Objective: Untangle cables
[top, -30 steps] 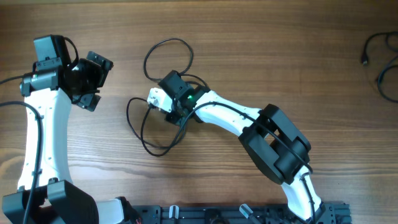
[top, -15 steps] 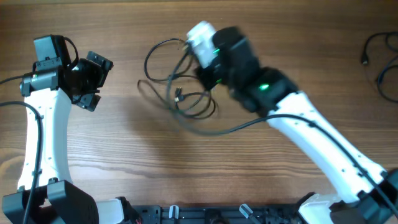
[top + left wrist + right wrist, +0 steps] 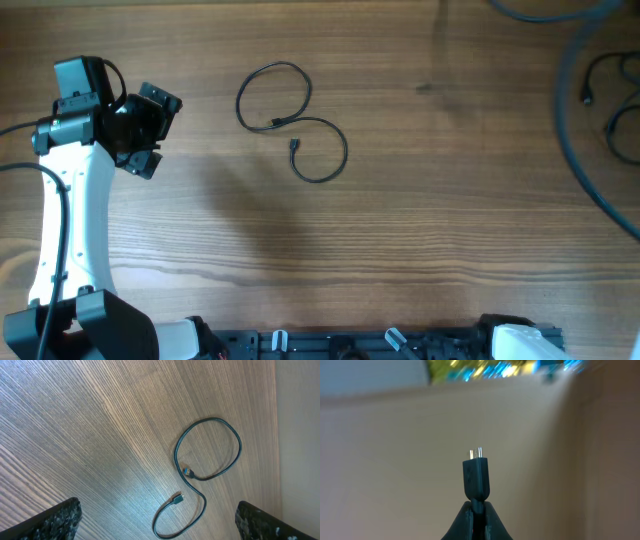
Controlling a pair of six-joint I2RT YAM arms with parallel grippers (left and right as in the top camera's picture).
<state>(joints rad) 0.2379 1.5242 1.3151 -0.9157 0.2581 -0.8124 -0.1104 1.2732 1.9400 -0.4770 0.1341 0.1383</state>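
Observation:
The robot's right gripper needs to swing over the black cables at the table's edge next, tilt down and let go of its cable, because those cables lie apart from the looped one.
One thin black cable [image 3: 300, 120] lies on the wooden table in two loose loops, with both plug ends near the middle. It also shows in the left wrist view [image 3: 207, 450]. My left gripper [image 3: 150, 122] is open and empty to the left of it, and its fingers [image 3: 50, 522] stand wide apart. My right gripper [image 3: 478, 505] is shut on another black cable just below its plug [image 3: 477, 477], whose silver tip points up. It is raised high, facing a wall, and is out of the overhead view. A blurred dark cord [image 3: 572, 150] hangs along the overhead view's right side.
More black cables [image 3: 612, 100] lie at the table's far right edge. The left arm [image 3: 65, 220] stands along the left side. The right arm's base [image 3: 515, 340] is at the bottom right.
My right gripper has lifted one cable off the pile, swung right and up, and left the overhead view. The other cable has settled into two loops on the table. The left arm has not moved.

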